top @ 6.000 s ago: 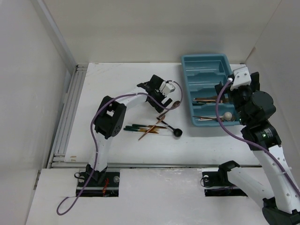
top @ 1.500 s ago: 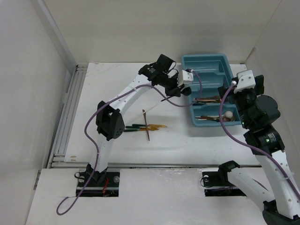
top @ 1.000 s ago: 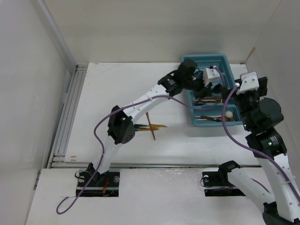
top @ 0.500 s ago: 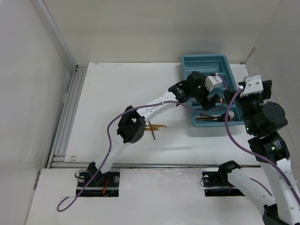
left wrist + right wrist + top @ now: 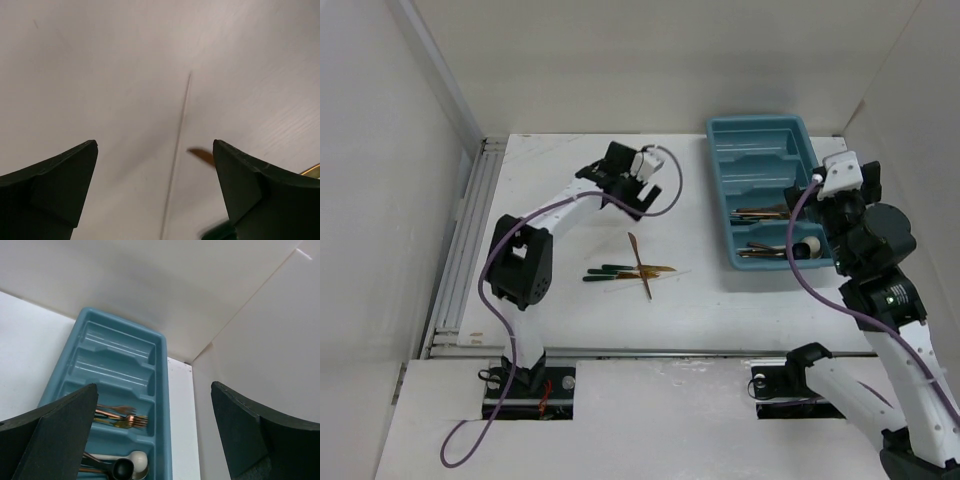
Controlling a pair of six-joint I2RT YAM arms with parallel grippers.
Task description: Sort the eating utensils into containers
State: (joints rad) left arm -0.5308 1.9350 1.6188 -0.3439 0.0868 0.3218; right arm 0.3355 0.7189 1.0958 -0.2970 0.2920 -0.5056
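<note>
I need to lower my open left gripper onto the thin pale stick point(image 5: 175, 155) on the tabletop below, between both fingers.
The teal tray point(image 5: 790, 135) sits at the table's far right. One compartment holds copper and gold forks point(image 5: 760, 212). The nearest one holds spoons point(image 5: 765, 251), among them a cream-white spoon point(image 5: 136, 458) and a black round-headed spoon point(image 5: 121, 469). Dark green-handled utensils point(image 5: 605, 270) and gold and copper ones point(image 5: 642, 266) lie mid-table. My left gripper point(image 5: 638, 200) is open and empty above the table, beyond that pile; a copper tip point(image 5: 200, 155) shows by its right finger. My right gripper point(image 5: 807, 195) is open and empty over the tray's right side, with the forks point(image 5: 120, 415) below it.
White walls close in the table at the back and on both sides. A metal rail point(image 5: 460, 250) runs along the left edge. The two far tray compartments point(image 5: 117, 352) hold nothing.
My left arm reached over the tray, then swung back left over the table, open. The black round-headed spoon is off the table and now lies in the tray. The right arm barely moved.
</note>
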